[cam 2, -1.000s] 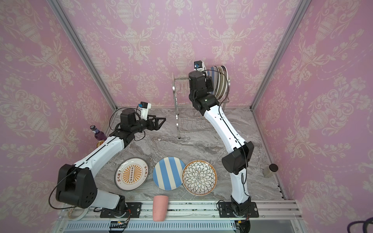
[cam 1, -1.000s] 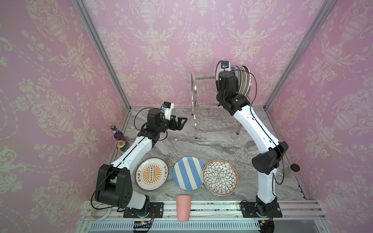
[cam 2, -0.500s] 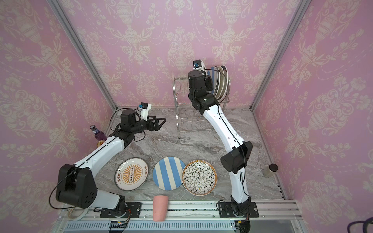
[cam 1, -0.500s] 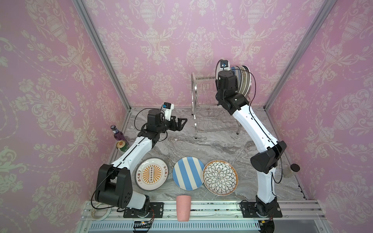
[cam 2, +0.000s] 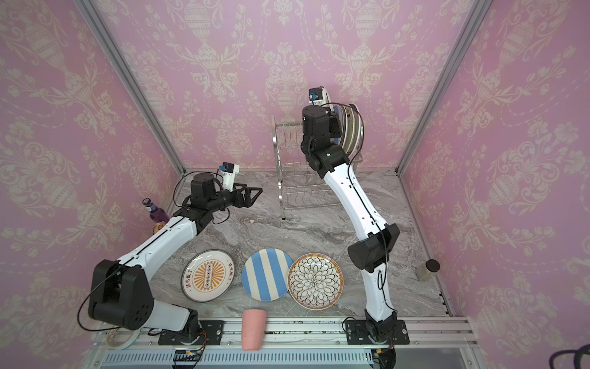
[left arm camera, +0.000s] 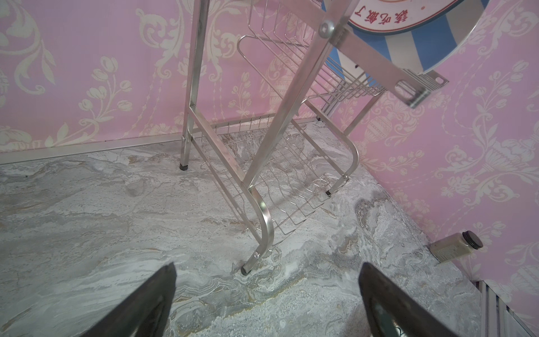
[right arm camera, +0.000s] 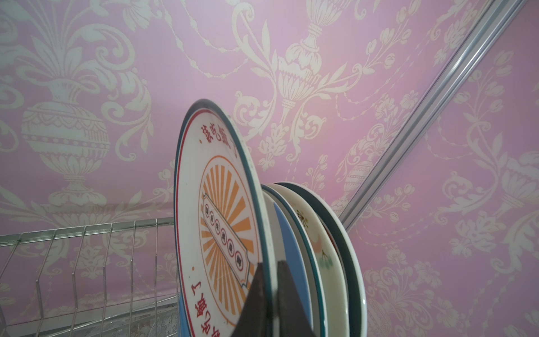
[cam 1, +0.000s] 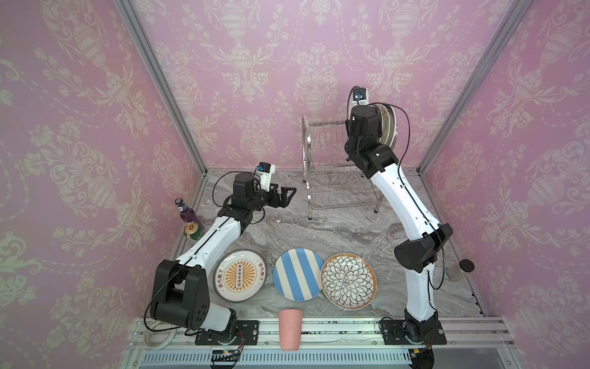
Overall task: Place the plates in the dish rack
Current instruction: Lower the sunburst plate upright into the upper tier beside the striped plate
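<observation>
The robot's right gripper will move down next, put the orange-sunburst plate into the slot beside the standing plates and let go of the plate's rim, because that slot is below the gripper's fingers.
My right gripper (right arm camera: 269, 264) is shut on the rim of an orange-sunburst plate (right arm camera: 215, 204). The plate stands on edge at the upper tier of the silver dish rack (cam 1: 322, 166), beside several plates (cam 1: 388, 124) standing in its slots. In both top views the right wrist hides the jaws. Three plates lie flat near the table's front: an orange-sunburst one (cam 1: 240, 275), a blue-white striped one (cam 1: 298, 274) and a black-white petal one (cam 1: 348, 281). My left gripper (cam 1: 289, 195) hangs open and empty above the table, left of the rack's front leg (left arm camera: 246, 270).
A pink cup (cam 1: 290, 329) lies on its side on the front rail. A purple bottle (cam 1: 183, 211) and a can (cam 1: 193, 230) sit by the left wall. A jar with a black lid (cam 1: 459, 270) lies at the right wall. The rack's lower tier (left arm camera: 277, 181) holds nothing.
</observation>
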`<move>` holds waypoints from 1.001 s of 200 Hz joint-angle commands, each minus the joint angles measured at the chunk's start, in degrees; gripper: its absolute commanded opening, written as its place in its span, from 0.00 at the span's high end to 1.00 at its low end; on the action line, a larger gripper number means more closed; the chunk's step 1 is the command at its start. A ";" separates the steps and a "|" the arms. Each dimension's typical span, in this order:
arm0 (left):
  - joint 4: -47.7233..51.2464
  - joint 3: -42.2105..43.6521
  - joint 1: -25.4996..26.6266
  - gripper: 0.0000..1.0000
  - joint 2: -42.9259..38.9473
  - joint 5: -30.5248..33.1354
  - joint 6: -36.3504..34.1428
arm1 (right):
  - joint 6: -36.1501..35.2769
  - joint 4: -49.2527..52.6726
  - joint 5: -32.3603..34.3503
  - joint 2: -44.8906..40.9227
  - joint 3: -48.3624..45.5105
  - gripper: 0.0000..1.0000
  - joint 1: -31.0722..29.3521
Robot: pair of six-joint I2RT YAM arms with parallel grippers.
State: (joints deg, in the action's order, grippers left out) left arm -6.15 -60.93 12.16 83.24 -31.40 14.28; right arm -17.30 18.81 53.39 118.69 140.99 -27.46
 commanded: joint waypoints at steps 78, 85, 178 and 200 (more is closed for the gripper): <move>1.31 0.38 -0.30 0.01 -0.20 -0.77 -1.80 | 6.52 -1.14 -1.43 0.65 -3.90 1.00 0.73; 1.26 0.40 -0.31 0.01 -0.10 -0.71 -1.83 | 6.70 -1.14 -1.41 0.53 -4.40 1.00 0.83; 1.35 0.28 -0.39 0.01 0.50 -0.70 -1.80 | 6.84 -2.10 -0.87 -0.75 -9.43 0.92 0.82; 1.22 0.45 -0.43 0.01 0.48 -0.81 -1.65 | 5.34 -3.02 -0.56 -1.08 -9.73 0.91 0.54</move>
State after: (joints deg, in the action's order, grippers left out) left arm -5.91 -60.93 12.16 83.29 -31.38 14.24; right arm -10.92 15.66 52.36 118.56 132.66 -27.03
